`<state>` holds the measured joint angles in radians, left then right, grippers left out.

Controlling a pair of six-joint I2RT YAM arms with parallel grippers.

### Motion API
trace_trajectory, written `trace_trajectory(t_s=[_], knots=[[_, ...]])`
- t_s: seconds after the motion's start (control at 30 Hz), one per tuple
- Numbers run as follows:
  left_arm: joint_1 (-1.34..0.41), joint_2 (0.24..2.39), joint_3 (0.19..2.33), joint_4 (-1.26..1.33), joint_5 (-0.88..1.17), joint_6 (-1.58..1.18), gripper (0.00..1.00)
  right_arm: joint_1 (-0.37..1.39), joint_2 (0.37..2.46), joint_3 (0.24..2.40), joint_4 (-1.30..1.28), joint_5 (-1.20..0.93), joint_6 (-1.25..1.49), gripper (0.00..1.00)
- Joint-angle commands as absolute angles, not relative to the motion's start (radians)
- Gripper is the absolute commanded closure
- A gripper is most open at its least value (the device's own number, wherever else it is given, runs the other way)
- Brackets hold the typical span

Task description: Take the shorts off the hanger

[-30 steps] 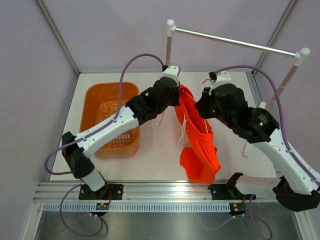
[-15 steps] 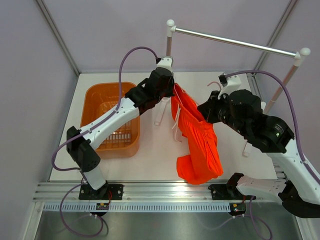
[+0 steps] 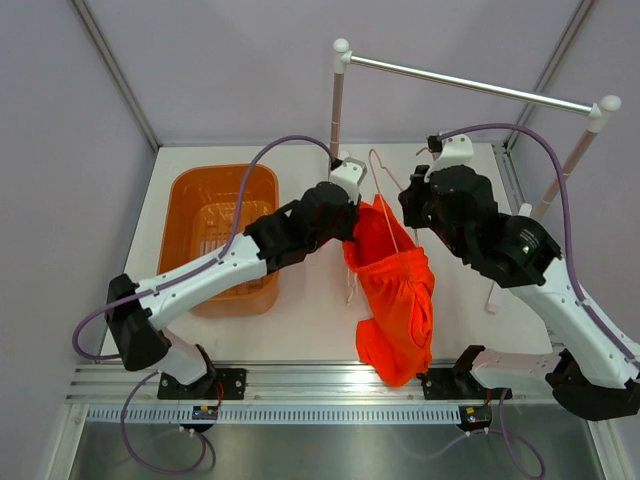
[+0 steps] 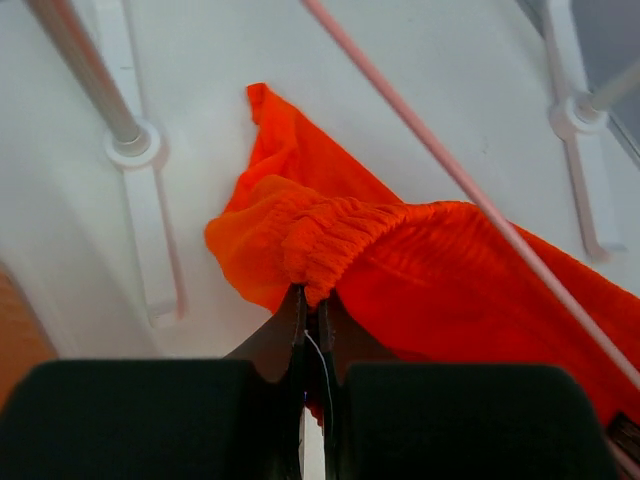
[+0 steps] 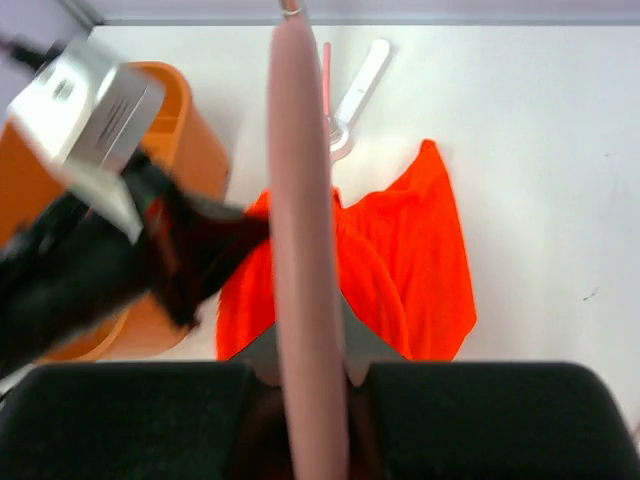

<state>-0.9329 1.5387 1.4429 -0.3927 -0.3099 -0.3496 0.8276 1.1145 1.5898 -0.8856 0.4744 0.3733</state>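
The basket [image 3: 220, 218] is open to the left in the top view, so my left gripper should next lift the shorts [image 3: 395, 295] off the hanger, swing over, lower and let go of them.
The orange-red shorts [image 3: 395, 295] hang in the middle, draped over the thin pale pink hanger [image 3: 388, 190], with white drawstrings [image 3: 352, 285] dangling at their left. My left gripper [image 3: 352, 225] is shut on the gathered waistband [image 4: 325, 240] of the shorts [image 4: 440, 280]. The hanger wire [image 4: 470, 190] crosses above the fabric in the left wrist view. My right gripper [image 3: 418, 200] is shut on the hanger [image 5: 305, 250], held above the shorts [image 5: 400, 270].
The rigid orange basket [image 3: 222, 235] stands at the left, also in the right wrist view [image 5: 175, 110]. The silver rail [image 3: 470, 88] with white knobs spans the back on two posts, whose white feet [image 4: 140, 190] rest on the table.
My left gripper has moved down and toward me with the waistband, pulling the shorts along the hanger. My right gripper has shifted right and back, and the hanger's hook now shows.
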Motion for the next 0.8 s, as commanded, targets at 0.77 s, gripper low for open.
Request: trace_trajectory(t_s=[0.77], knots=[[-1.261,1.255,1.540,-0.534,-0.411,-0.071,1.00,0.586,1.299,1.821,-0.554,0.653,0.282,1.00]])
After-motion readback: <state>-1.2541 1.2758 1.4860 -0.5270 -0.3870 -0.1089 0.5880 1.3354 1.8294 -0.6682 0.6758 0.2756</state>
